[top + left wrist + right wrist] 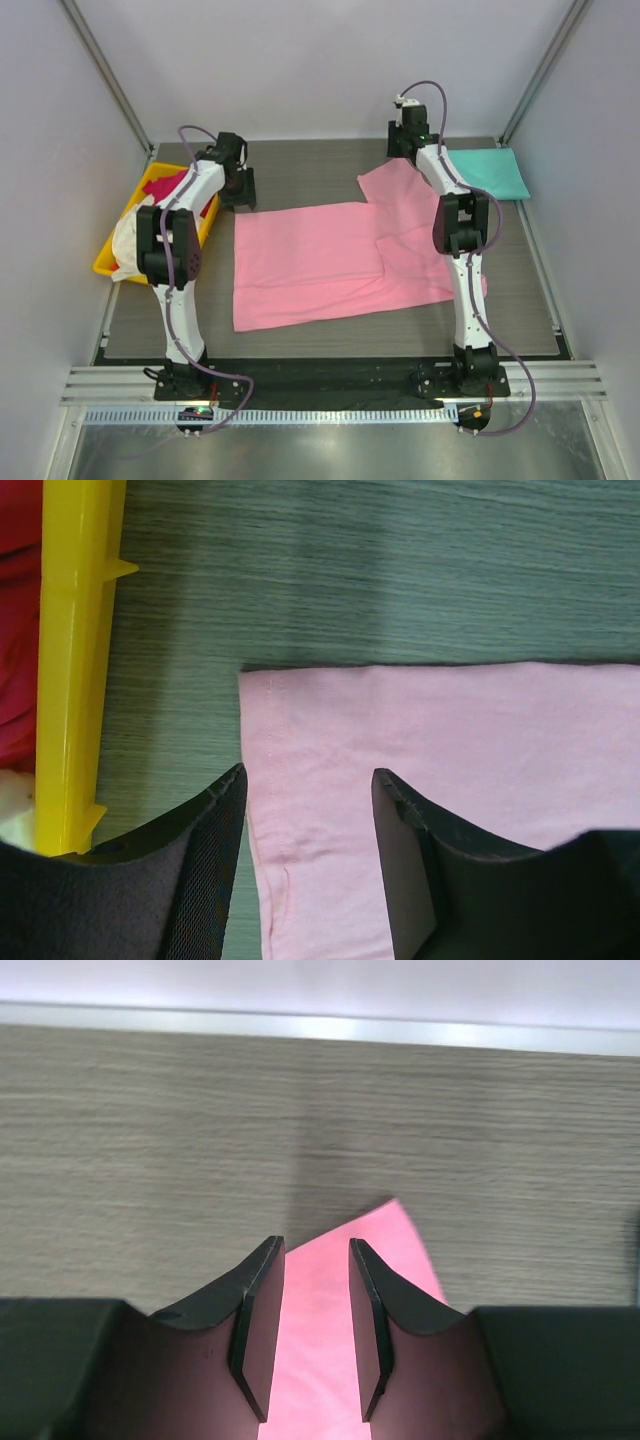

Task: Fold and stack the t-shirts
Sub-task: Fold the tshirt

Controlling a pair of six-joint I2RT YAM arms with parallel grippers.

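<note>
I should next lower my right gripper and shift it toward the teal t-shirt, onto the pink corner's tip (pixel 404 162) (pixel 391 1222), which sticks out past its fingers.
The light pink t-shirt (pixel 310 260) lies spread flat on the table, one sleeve reaching toward the far right. My left gripper (pixel 238 190) is open over the shirt's far left corner; in the left wrist view (pixel 308 775) the hemmed corner of the pink cloth (pixel 450 750) lies beyond its fingertips. My right gripper (pixel 403 150) is open over the tip of the far sleeve, and pink cloth (pixel 395 1245) shows between and past its jaws (pixel 315 1245). The teal t-shirt (pixel 490 172) lies folded at the far right. The crimson red shirt (pixel 165 187) and the cream white shirt (pixel 125 245) are in the bin.
The yellow plastic bin (pixel 108 255) stands at the table's left edge, its rim (pixel 70 680) close to the left of my left gripper. White walls and metal posts enclose the far side and both sides.
</note>
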